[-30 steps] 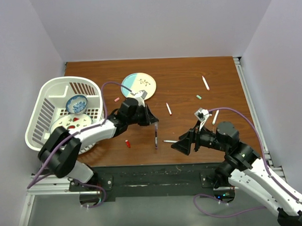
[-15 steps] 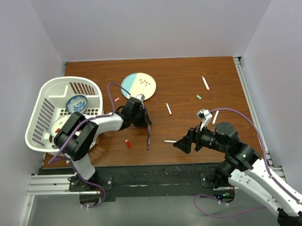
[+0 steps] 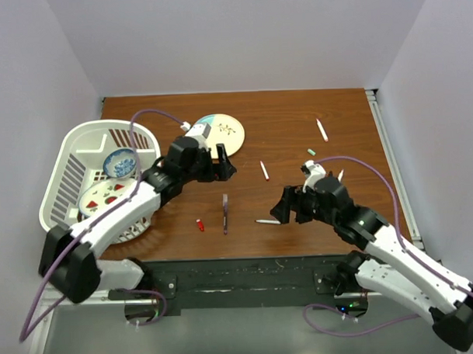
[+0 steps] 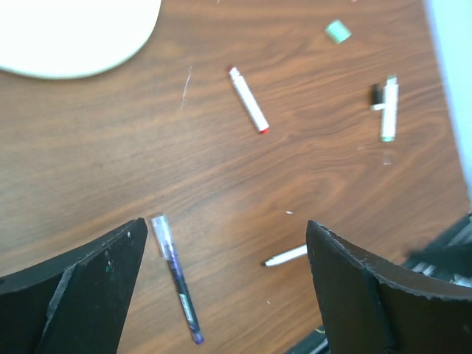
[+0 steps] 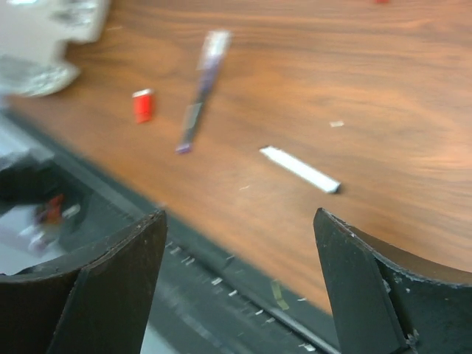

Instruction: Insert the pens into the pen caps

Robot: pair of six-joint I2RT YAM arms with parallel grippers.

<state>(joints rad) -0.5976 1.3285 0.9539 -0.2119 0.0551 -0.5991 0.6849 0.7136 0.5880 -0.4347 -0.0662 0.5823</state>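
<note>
Next, my right gripper reaches outward and down onto the near half of the red-tipped white pen, leaving the pen's far tip clear. The pen lies outward of the gripper and below it.
A dark purple pen (image 3: pixel 225 214) (image 4: pixel 177 289) (image 5: pixel 200 94) lies flat on the brown table, free of both grippers. My left gripper (image 3: pixel 224 165) (image 4: pixel 225 225) hangs open above and beyond it, with nothing between its fingers. A white pen with a black tip (image 3: pixel 266 221) (image 4: pixel 286 256) (image 5: pixel 300 169) lies just right of the purple one. My right gripper (image 3: pixel 282 206) (image 5: pixel 238 214) stands open and empty near the table's front edge, beside that white pen. A red cap (image 3: pixel 200 224) (image 5: pixel 142 105) rests left of the purple pen. Other white pens (image 3: pixel 264 170) (image 3: pixel 322 130) and a green cap (image 3: pixel 311 152) (image 4: pixel 338 31) lie farther back.
A white basket (image 3: pixel 72 144) holding bowls stands at the left. A round plate (image 3: pixel 229 131) (image 4: pixel 66 44) lies behind my left gripper. Another white pen (image 4: pixel 389 110) with a small black cap (image 4: pixel 376 96) beside it lies at the right. The table's front edge drops to a black rail (image 5: pixel 221 280).
My left gripper opened and let go of the purple pen, which went from being held about level to lying flat on the table. The left arm drew back toward the plate. The right gripper shifted slightly.
</note>
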